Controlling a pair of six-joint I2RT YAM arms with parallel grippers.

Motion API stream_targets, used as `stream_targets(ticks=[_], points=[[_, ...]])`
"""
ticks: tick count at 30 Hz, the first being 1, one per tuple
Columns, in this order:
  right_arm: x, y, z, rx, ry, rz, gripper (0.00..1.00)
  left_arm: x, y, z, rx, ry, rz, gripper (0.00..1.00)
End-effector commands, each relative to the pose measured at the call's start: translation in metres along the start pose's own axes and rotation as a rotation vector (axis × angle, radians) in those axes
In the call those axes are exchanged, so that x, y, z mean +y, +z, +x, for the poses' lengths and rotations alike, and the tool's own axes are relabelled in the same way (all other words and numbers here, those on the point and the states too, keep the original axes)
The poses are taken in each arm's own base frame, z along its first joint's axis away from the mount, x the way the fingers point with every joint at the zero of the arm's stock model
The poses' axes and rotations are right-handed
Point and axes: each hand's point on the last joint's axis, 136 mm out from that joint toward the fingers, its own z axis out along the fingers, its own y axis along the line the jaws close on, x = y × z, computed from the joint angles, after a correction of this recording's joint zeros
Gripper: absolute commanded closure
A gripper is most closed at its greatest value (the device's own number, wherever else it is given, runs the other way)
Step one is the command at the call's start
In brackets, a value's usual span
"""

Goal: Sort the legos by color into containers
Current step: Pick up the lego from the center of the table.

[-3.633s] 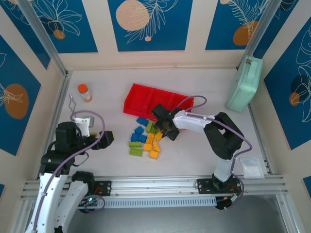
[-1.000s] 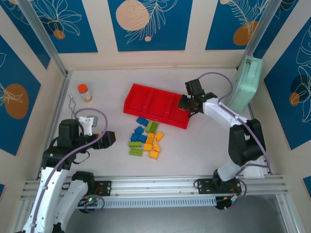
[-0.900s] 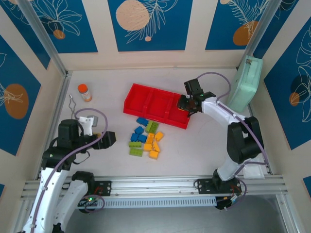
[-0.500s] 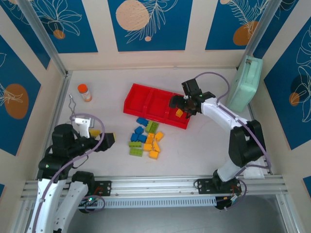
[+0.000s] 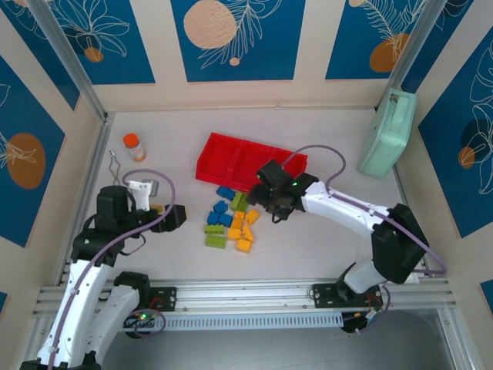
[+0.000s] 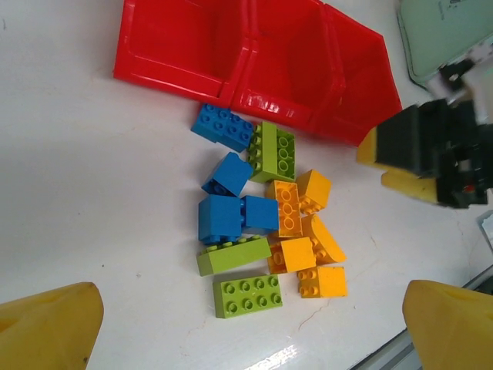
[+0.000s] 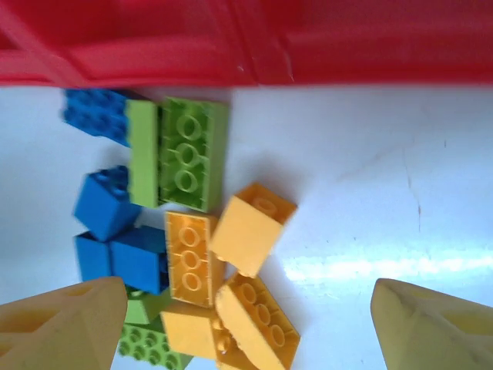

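I need to move my open right gripper down toward the tabletop around the yellow-orange lego nearest the red tray next, as bare table beside it leaves room for a finger.
The legos [image 5: 231, 221] lie in a loose pile of blue, lime green and orange bricks on the white table, just in front of the red tray [image 5: 218, 158]. My right gripper [image 5: 266, 202] hangs open over the pile's right side. In the right wrist view, orange bricks [image 7: 250, 227] lie between the spread fingers of the right gripper [image 7: 246, 327], and the tray's wall [image 7: 269, 46] runs along the top. My left gripper [image 5: 176, 219] stands open to the left of the pile. In the left wrist view, the left gripper [image 6: 250, 331] is near a green brick [image 6: 248, 295], with the tray [image 6: 254, 100] behind.
An orange-capped bottle [image 5: 134, 146] and a small metal hook [image 5: 114, 163] stand at the back left. A mint-green case [image 5: 387, 132] leans on the right wall. A white packet [image 5: 400, 266] lies near the front right rail.
My right gripper opened over the tray's right compartment and dropped an orange brick there. It then swung back left and nearer, to the pile. The left arm shifted slightly.
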Motion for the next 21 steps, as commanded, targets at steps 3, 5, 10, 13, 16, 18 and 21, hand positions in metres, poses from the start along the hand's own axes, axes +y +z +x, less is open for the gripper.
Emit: stream_targets(ticks=[3,5,10,13,16,18,21], points=[[-0.009,0.023,0.001,-0.047,0.163,0.071,0.19,-0.002,-0.002,-0.003,-0.043,0.042,0.01,0.01],[-0.009,0.034,0.004,-0.04,0.165,0.089,0.2,-0.003,-0.002,-0.002,-0.042,0.042,0.015,0.01],[-0.007,0.052,0.011,-0.024,0.16,0.118,0.24,-0.004,0.001,-0.001,-0.027,0.037,0.024,0.01],[-0.006,0.058,0.014,-0.024,0.146,0.131,0.25,-0.002,0.003,0.0,-0.016,0.031,0.02,0.01],[-0.007,0.062,0.013,-0.029,0.126,0.151,0.26,-0.001,0.004,0.001,-0.01,0.028,0.018,0.01],[-0.009,0.065,0.014,-0.035,0.119,0.168,0.26,-0.001,0.004,0.0,-0.013,0.028,0.017,0.01],[-0.013,0.07,0.015,-0.035,0.106,0.188,0.29,-0.001,0.003,0.0,-0.014,0.029,0.017,0.01]])
